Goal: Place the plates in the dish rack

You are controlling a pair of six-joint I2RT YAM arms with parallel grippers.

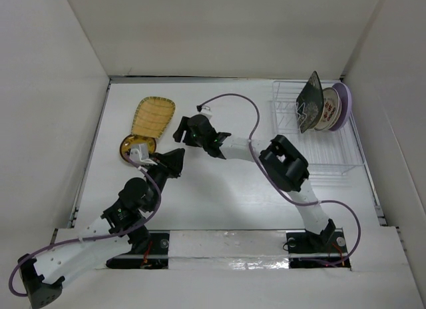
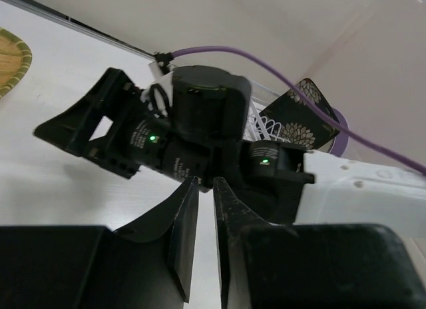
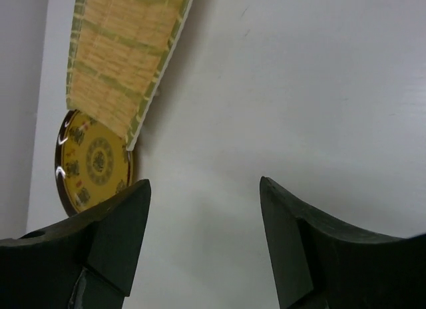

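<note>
Next, the right gripper moves down and to the left in the top view onto the woven plate's near corner (image 1: 158, 135) (image 3: 131, 137), since it sits raised over the brown-gold plate.
The yellow woven plate (image 1: 153, 116) lies flat at the back left, its near edge over the brown-gold round plate (image 1: 128, 146). Both show in the right wrist view, the woven plate (image 3: 120, 56) above the brown-gold plate (image 3: 93, 159). My right gripper (image 1: 181, 128) is open and empty just right of the woven plate, above bare table. My left gripper (image 1: 176, 160) hovers right of the brown-gold plate, its jaws nearly together with nothing between them. The white wire dish rack (image 1: 319, 156) at the right holds the black flowered plate (image 1: 309, 102), round plates and the lavender plate (image 1: 343, 104) upright.
White walls close in the table on the left, back and right. My right arm's forearm (image 1: 233, 148) stretches across the middle, with a purple cable (image 1: 243, 102) looping above it. In the left wrist view, my right gripper (image 2: 80, 122) fills the middle and hides part of the rack.
</note>
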